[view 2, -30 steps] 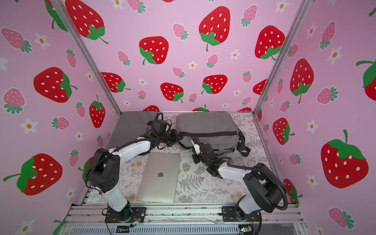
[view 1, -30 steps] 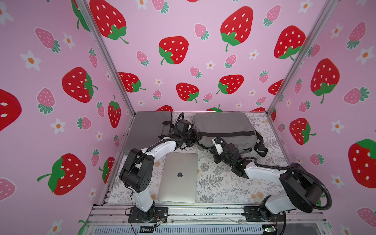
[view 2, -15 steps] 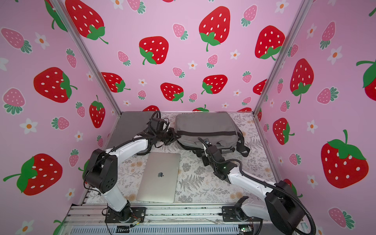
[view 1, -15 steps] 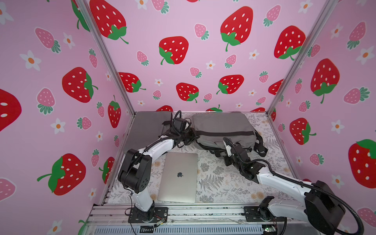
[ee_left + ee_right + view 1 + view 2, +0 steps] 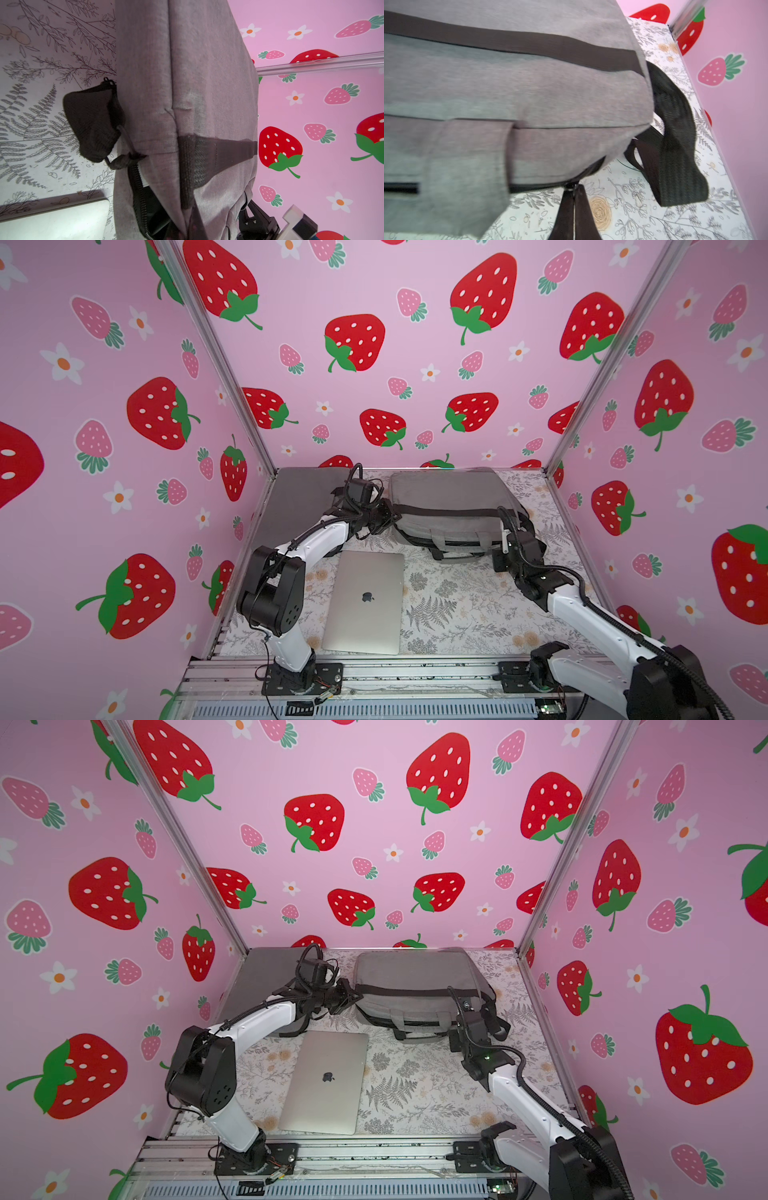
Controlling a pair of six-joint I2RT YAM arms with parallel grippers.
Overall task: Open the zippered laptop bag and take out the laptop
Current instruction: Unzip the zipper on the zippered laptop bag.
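The zipper bends at the bag's corner [image 5: 639, 134] beside the shoulder strap, so the robot's right gripper will next pull outward toward that corner and then let go of the zipper pull.
The grey laptop bag [image 5: 444, 493] [image 5: 411, 973] lies at the back of the table. In front of it, flat on the tablecloth, rests the silver laptop [image 5: 365, 601] [image 5: 326, 1081], lid closed. My left gripper [image 5: 388, 516] [image 5: 187, 233] is shut on the bag's fabric at its left end, beside the parted zipper [image 5: 141, 197] and the dark inside. My right gripper [image 5: 503, 535] [image 5: 574, 187] is shut on the small metal zipper pull at the bag's front right corner.
A dark grey pad [image 5: 303, 497] lies at the back left. The bag's black shoulder strap [image 5: 675, 145] loops out on the right, near the pink side wall [image 5: 665, 531]. A metal rail [image 5: 374, 676] runs along the table's front edge.
My right gripper has travelled right along the bag's front edge, from near its left-middle to its right corner. The left gripper has stayed at the bag's left end.
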